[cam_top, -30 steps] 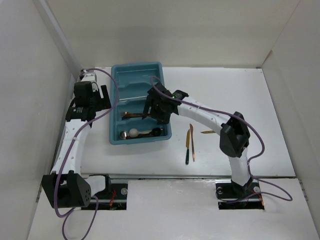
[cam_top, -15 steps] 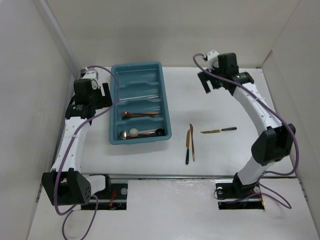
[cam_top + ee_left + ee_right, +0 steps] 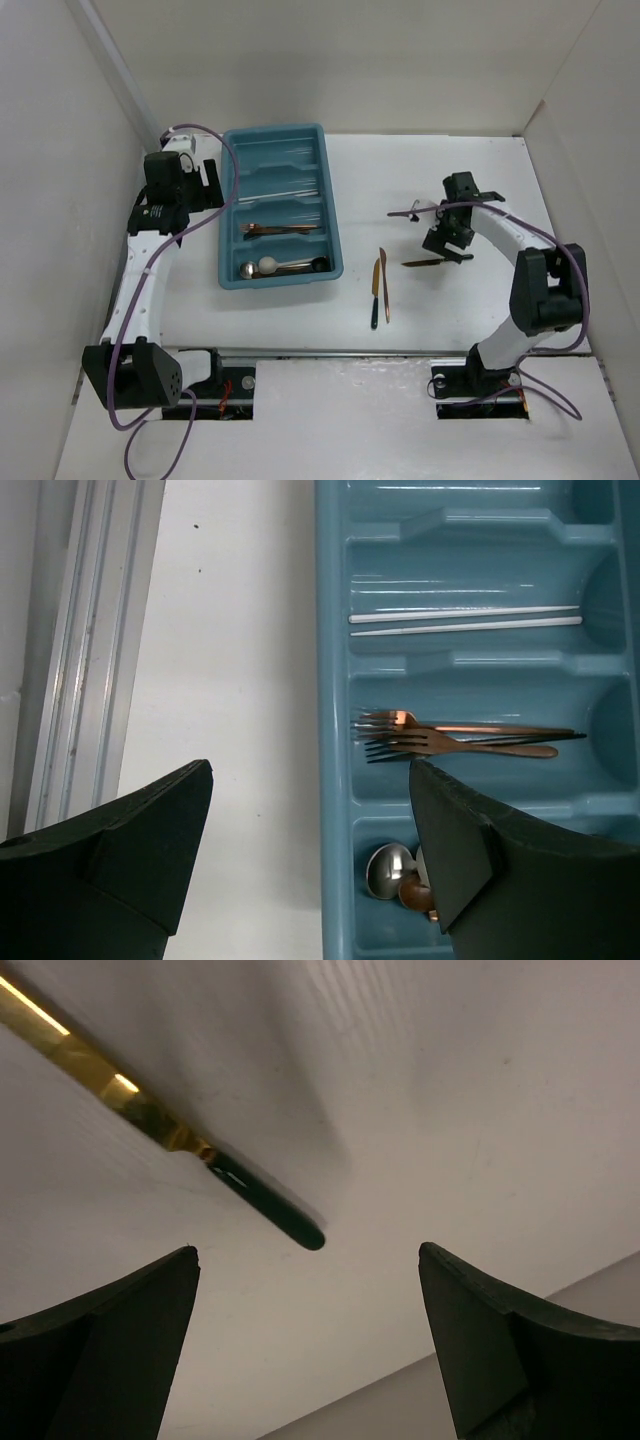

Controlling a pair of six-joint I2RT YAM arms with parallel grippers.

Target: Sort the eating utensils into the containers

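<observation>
To get the dark handle between its fingers, my right gripper should lower and shift slightly toward the gold blade first.
The teal tray (image 3: 275,131) lies at the back left. In the left wrist view its compartments hold two white sticks (image 3: 465,620), copper and black forks (image 3: 460,738) and spoons (image 3: 392,868). My left gripper (image 3: 207,186) is open and empty, hovering over the tray's left rim (image 3: 332,780). My right gripper (image 3: 446,244) is open and empty, low over a gold knife with a dark green handle (image 3: 437,261). The knife's handle end (image 3: 268,1210) lies just beyond the open fingers, not between them. Two more knives (image 3: 378,285) lie side by side on the table.
White walls close in the table on the left, back and right. A metal rail (image 3: 85,650) runs along the left wall beside the tray. Purple cables hang from both arms.
My right arm left the tray, swung to the back right, then came down over the gold knife on the right. My left gripper shifted slightly toward the back.
</observation>
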